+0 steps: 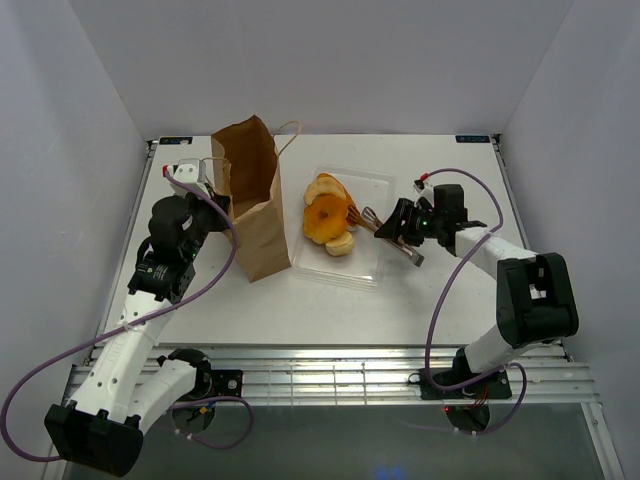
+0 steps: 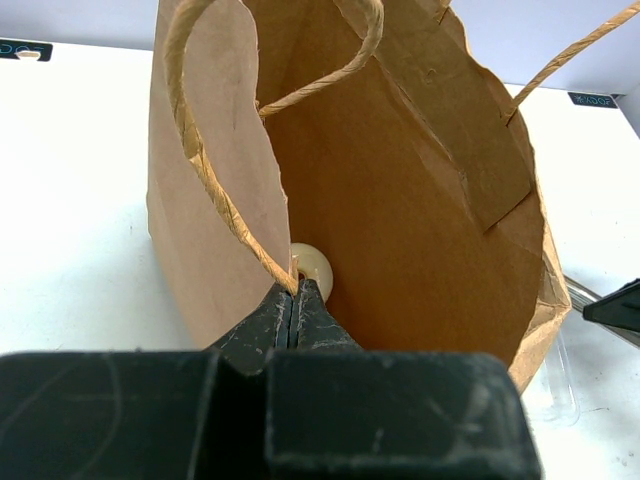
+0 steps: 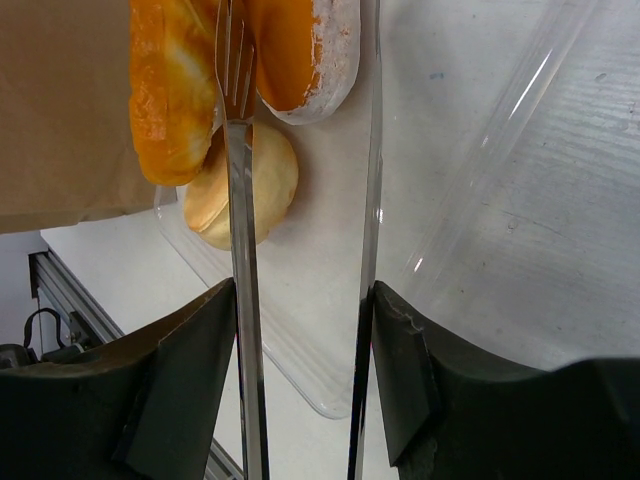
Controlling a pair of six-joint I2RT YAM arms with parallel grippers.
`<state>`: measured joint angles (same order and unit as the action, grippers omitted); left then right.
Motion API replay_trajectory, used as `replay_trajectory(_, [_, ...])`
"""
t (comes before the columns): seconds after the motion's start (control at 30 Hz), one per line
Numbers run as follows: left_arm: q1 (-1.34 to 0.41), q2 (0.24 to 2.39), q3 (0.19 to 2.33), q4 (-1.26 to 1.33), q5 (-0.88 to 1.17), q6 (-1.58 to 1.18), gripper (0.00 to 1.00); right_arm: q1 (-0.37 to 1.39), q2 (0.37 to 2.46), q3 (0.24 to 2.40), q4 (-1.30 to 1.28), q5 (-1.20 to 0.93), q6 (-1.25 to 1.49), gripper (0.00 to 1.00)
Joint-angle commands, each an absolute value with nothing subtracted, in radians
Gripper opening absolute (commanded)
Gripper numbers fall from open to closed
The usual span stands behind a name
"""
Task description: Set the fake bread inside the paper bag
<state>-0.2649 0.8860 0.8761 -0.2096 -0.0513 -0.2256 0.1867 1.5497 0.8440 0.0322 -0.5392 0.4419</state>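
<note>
My right gripper should next move gently toward the tray [image 1: 365,262] and squeeze the thin metal tongs. The arms of the tongs are between its fingers, spread around the white-edged orange piece.
The brown paper bag [image 1: 250,205] stands open at the left of the table. My left gripper [image 2: 295,291] is shut on its near rim where the string handle [image 2: 215,190] joins. A pale cream roll [image 2: 314,268] lies inside the bag. My right gripper [image 3: 300,300] is shut on the thin metal tongs [image 3: 238,220], one finger against each arm. The tong tips reach the fake bread in the clear tray [image 1: 365,262]: an orange bun [image 3: 170,95], an orange piece with a white edge [image 3: 305,50] between the two arms, and a pale roll [image 3: 270,180] underneath.
The tray [image 3: 470,190] lies just right of the bag [image 3: 60,110], close to touching it. White walls close in the table at the left, right and back. A metal rail [image 1: 330,375] runs along the near edge by the arm bases.
</note>
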Motion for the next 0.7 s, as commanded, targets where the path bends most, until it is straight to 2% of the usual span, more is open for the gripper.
replay_trajectory(0.0, [-0.270,0.864,0.879,-0.221,-0.035,-0.221,0.00,0.195,1.565,0.877,0.077,-0.568,0.443,0.60])
replay_trajectory(0.33, [-0.270,0.861,0.881,-0.222,-0.037,-0.222,0.00,0.210,1.592,0.885,0.097,-0.589,0.457,0.57])
replay_trajectory(0.67, [-0.270,0.858,0.879,-0.221,-0.034,-0.222,0.00,0.212,1.597,0.914,0.081,-0.612,0.459,0.39])
